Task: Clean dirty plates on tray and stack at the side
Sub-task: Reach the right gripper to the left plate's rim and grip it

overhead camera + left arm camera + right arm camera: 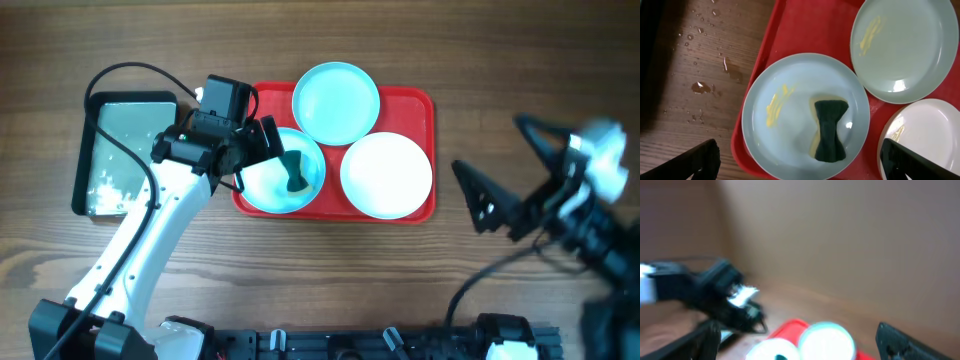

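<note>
The sponge plate's rim (324, 166) is below my right gripper. My right gripper will next go down to the left in the overhead view, past the white plate, onto that rim.
The red tray (418, 100) holds three plates. A pale aqua plate (335, 102) sits at its far side and a white plate (386, 175) at the near right. The near-left aqua plate (268, 185) carries a dark green and yellow sponge (295, 175). My left gripper (258, 160) is open and empty above that plate's left edge. In the left wrist view, the sponge (829, 130) lies on this plate (785, 145) beside a yellow smear; the far aqua plate (905, 47) is also smeared, and the white plate (922, 135) shows at the right. My right gripper (490, 150) is open and empty, right of the tray.
A dark narrow tray (125, 150) with water stands left of the red tray. Water drops (702, 87) lie on the wood beside the red tray (805, 30). The right wrist view is blurred; it shows the left arm (725, 300) and the plates (827, 340).
</note>
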`<state>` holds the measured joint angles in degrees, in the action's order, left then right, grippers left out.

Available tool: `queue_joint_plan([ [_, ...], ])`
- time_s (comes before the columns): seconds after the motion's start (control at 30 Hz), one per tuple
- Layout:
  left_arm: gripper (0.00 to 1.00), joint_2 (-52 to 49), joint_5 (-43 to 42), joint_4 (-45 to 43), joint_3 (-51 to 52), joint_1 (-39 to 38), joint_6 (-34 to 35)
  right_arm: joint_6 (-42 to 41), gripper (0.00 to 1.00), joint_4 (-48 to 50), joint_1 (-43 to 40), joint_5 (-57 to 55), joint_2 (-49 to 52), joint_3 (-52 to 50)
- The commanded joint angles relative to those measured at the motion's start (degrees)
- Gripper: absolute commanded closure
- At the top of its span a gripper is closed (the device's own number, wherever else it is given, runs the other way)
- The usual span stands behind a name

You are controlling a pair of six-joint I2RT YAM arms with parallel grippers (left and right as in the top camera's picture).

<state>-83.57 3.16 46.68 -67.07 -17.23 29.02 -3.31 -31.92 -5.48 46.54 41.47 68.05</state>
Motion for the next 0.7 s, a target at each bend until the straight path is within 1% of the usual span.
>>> queue_joint_plan([
  [0.0,0.0,0.0,-0.37,1.05,-0.55,0.87,1.95,1.46,0.0,-2.19,-0.13,25.9,13.38,10.99],
  [0.07,0.0,-0.02,-1.18,1.64,-0.55,1.51,1.9,-4.68,0.0,3.04,-0.11,30.93,17.79,11.85],
  [0.13,0.0,-0.02,-1.16,2.16,-0.55,1.95,1.68,-9.88,0.01,5.31,-0.11,30.16,21.44,11.85],
  [0.2,0.0,-0.02,-1.14,2.25,-0.55,2.1,1.64,-11.3,0.11,1.79,1.01,22.18,25.29,11.82],
  [0.27,0.0,-0.02,-1.11,2.21,-0.55,2.1,1.64,-11.28,0.12,-4.59,4.66,5.79,27.82,11.82],
  [0.33,0.0,-0.02,-1.03,2.23,-0.55,2.1,1.44,-11.37,0.12,-9.31,10.25,-9.01,30.14,11.82],
  [0.37,0.04,-0.07,-0.87,2.23,-0.55,2.1,1.46,-12.0,0.12,-10.86,13.38,-14.8,31.63,11.82],
  [0.4,0.06,-0.07,-0.81,2.23,-0.55,2.1,1.46,-12.33,0.14,-11.56,15.58,-18.03,32.89,11.82],
  [0.43,0.1,-0.07,-0.59,2.23,-0.55,2.1,1.46,-13.81,0.23,-12.15,19.74,-22.97,35.93,11.82],
  [0.47,0.11,-0.07,-0.48,2.23,-0.55,2.1,1.46,-15.21,0.28,-12.22,22.14,-25.24,38.27,11.82],
  [0.5,0.11,-0.07,-0.48,2.23,-0.55,2.1,1.46,-16.15,0.3,-12.07,23.63,-26.34,40.0,11.82],
  [0.63,0.08,-0.07,-0.48,2.25,-0.5,2.1,1.46,-18.21,0.32,-8.24,28.87,-29.0,49.77,11.82],
  [0.67,0.08,-0.07,-0.5,2.25,-0.46,2.1,1.46,-18.1,0.35,-7.02,29.64,-29.03,51.93,11.82],
])
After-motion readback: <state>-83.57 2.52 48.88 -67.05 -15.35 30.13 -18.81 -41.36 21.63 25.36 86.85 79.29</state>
